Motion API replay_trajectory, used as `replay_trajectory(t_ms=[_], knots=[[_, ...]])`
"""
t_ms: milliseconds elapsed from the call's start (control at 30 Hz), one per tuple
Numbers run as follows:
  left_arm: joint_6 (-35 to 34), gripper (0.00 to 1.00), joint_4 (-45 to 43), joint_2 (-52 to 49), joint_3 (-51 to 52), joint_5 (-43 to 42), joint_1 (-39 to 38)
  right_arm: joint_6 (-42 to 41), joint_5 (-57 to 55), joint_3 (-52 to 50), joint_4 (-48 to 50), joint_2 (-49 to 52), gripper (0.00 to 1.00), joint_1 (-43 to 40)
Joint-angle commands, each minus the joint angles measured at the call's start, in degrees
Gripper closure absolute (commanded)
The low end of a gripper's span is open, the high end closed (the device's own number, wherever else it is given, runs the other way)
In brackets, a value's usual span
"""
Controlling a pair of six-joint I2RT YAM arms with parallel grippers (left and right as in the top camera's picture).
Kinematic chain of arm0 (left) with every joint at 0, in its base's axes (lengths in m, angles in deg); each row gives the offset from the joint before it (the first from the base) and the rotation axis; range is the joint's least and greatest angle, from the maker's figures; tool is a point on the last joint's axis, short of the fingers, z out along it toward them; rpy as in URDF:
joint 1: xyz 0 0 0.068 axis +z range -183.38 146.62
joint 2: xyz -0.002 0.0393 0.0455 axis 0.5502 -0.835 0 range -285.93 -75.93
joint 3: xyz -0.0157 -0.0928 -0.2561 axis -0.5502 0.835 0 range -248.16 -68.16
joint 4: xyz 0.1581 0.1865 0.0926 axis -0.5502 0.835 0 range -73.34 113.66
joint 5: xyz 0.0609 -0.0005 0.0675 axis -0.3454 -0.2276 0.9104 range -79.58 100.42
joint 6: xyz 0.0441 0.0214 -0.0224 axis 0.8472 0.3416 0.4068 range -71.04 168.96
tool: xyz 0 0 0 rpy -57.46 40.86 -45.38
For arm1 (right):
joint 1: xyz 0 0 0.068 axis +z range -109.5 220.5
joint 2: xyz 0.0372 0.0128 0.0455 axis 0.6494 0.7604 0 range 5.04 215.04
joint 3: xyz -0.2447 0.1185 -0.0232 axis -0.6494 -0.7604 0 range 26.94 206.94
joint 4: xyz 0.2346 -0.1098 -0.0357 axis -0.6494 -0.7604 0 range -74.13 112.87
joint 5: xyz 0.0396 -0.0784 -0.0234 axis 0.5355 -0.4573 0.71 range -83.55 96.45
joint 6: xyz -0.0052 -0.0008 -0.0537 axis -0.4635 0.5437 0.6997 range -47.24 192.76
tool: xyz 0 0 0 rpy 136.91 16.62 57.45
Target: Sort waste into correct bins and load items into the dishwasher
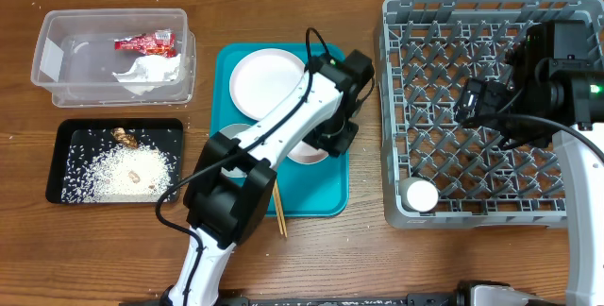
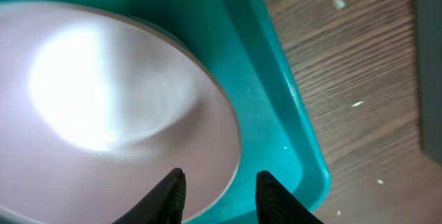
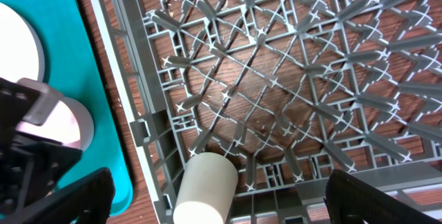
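Note:
Next I need to move my empty right gripper across from the dish rack and bring it down onto the rack-facing rim of the pinkish-white bowl (image 1: pixel 307 156), still on the teal tray.
My left gripper (image 2: pixel 217 193) is open over the teal tray (image 1: pixel 326 197). Its fingers straddle the rim of the pinkish-white bowl (image 2: pixel 103 106), one inside and one outside; overhead, the arm hides most of that bowl (image 1: pixel 307 156). The round pale plate (image 1: pixel 264 79) lies at the tray's back. The chopsticks (image 1: pixel 279 213) stick out over the tray's front edge. The small white cup (image 3: pixel 207 191) lies in the front-left corner of the grey dish rack (image 1: pixel 491 23). My right gripper (image 3: pixel 221 196) is wide open and empty above the dish rack, behind and to the right of the cup.
The clear tub (image 1: pixel 57 56) at back left holds the red-and-white wrapper (image 1: pixel 146 42) and the napkin (image 1: pixel 146 72). The black tray (image 1: pixel 71 136) holds rice (image 1: pixel 118 169) and a brown lump (image 1: pixel 125 136). Stray rice grains (image 2: pixel 338 3) lie on the wood beside the teal tray.

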Motion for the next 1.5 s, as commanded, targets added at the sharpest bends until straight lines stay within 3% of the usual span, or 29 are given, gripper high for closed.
replay_trajectory(t_ms=[0,267,433,633,867,1067,1233,1467], knots=[[-0.4,0.64,2.7,2.9,-6.8,-0.9,2.7,0.3,0.6,1.5,0.3,-0.1,0.00,-0.3],[-6.1,0.57,9.8,8.9,-11.9,0.5,12.4,0.2,12.2,0.3,4.6,0.2,0.00,2.6],[-7.0,0.56,13.0,10.2,-11.8,0.0,19.9,-3.3,13.4,-2.4,12.0,2.6,0.01,12.5],[-6.3,0.58,14.2,10.2,-11.3,0.1,23.0,-10.1,8.6,-3.1,18.1,8.6,0.06,23.4],[-6.4,0.57,13.9,10.2,-11.3,0.3,29.1,-15.3,3.9,-4.0,22.9,17.7,0.27,32.1],[-6.3,0.56,13.9,10.2,-11.3,0.1,35.8,-16.7,0.3,-4.2,24.7,24.3,0.46,34.3],[-5.9,0.52,13.7,10.2,-11.3,0.5,39.0,-18.3,-2.1,-4.2,26.3,28.4,0.47,34.3],[-4.9,0.51,13.6,10.2,-11.3,0.5,40.3,-17.9,-1.2,-4.3,28.5,33.1,0.58,35.0]])
